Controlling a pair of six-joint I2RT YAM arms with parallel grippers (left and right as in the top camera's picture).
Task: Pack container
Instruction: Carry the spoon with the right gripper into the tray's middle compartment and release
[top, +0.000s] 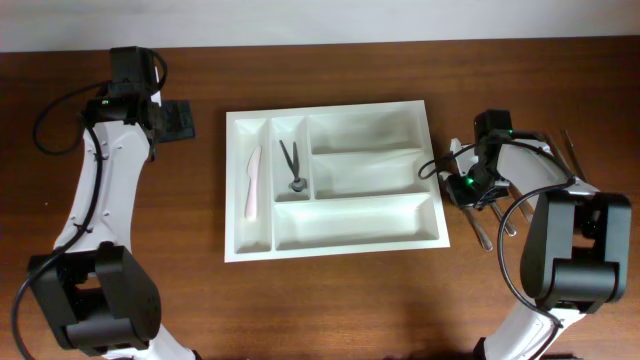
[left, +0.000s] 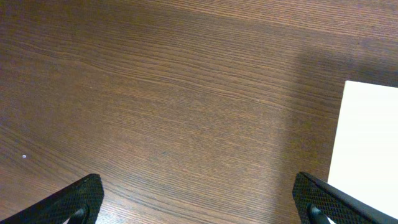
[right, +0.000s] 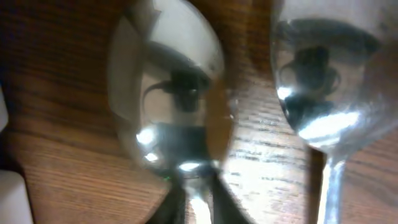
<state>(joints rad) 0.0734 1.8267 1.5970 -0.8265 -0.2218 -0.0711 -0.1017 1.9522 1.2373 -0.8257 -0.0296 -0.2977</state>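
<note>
Next, my right gripper rises with the spoon, carries it over the container (top: 335, 238), turns it along the container's bare middle long section and lowers it.
The white five-compartment container (top: 335, 238) lies mid-table. Its left narrow compartment holds a pale pink knife (top: 252, 180). The second narrow compartment holds a small dark tongs-like tool (top: 292, 165). The three long compartments are bare. My right gripper (top: 468, 187) is low over the cutlery just right of the container. In the right wrist view its fingers (right: 196, 199) are closed around the neck of a metal spoon (right: 168, 93) lying on the wood. A second spoon (right: 323, 74) lies beside it. My left gripper (top: 180, 120) is open and empty above bare wood, left of the container's back corner; its fingertips (left: 199, 196) are wide apart.
More metal cutlery (top: 482, 228) lies on the table right of the container, partly hidden under the right arm, with a piece further right (top: 570, 150). The container's left edge (left: 367, 143) shows at the right of the left wrist view.
</note>
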